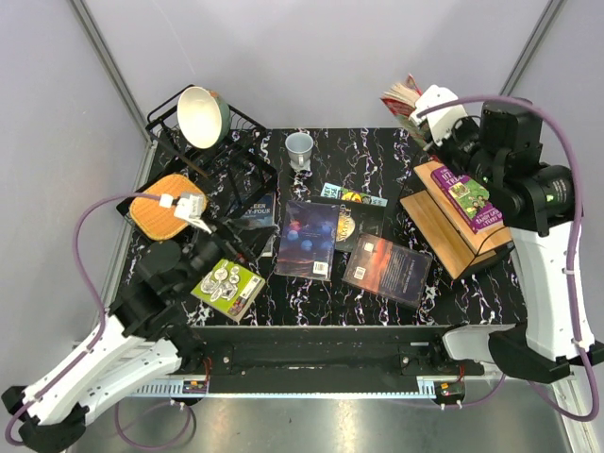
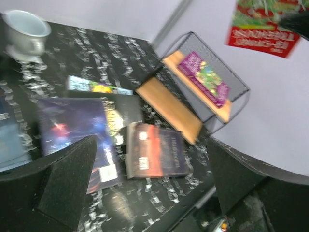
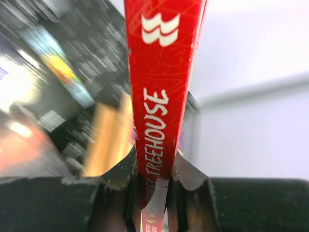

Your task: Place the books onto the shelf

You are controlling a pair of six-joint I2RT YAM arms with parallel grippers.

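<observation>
I should move my right gripper down toward the mesh side next, over the purple-green book [image 1: 469,199], because the red book hangs beyond the shelf's far end.
My right gripper [image 3: 155,181] is shut on the spine of a red book [image 3: 161,72], held edge-up. From above, this red book [image 1: 401,97] hangs behind the shelf [image 1: 444,231] at the table's right. A purple-green book [image 1: 467,196] lies on the shelf's top board. A dark brown book [image 1: 387,269], a blue-purple one [image 1: 307,239], a black one with a gold disc [image 1: 357,222], a teal one [image 1: 351,195] and a blue-grey one [image 1: 255,212] lie flat mid-table. My left gripper [image 2: 154,183] is open and holds nothing. It hovers beside a lime green book [image 1: 228,288].
A black wire dish rack [image 1: 250,127] holding a cream bowl [image 1: 203,115] stands at the back left. An orange-brown cutting board [image 1: 156,217] lies at the left edge. A small grey cup [image 1: 299,146] sits at the back middle.
</observation>
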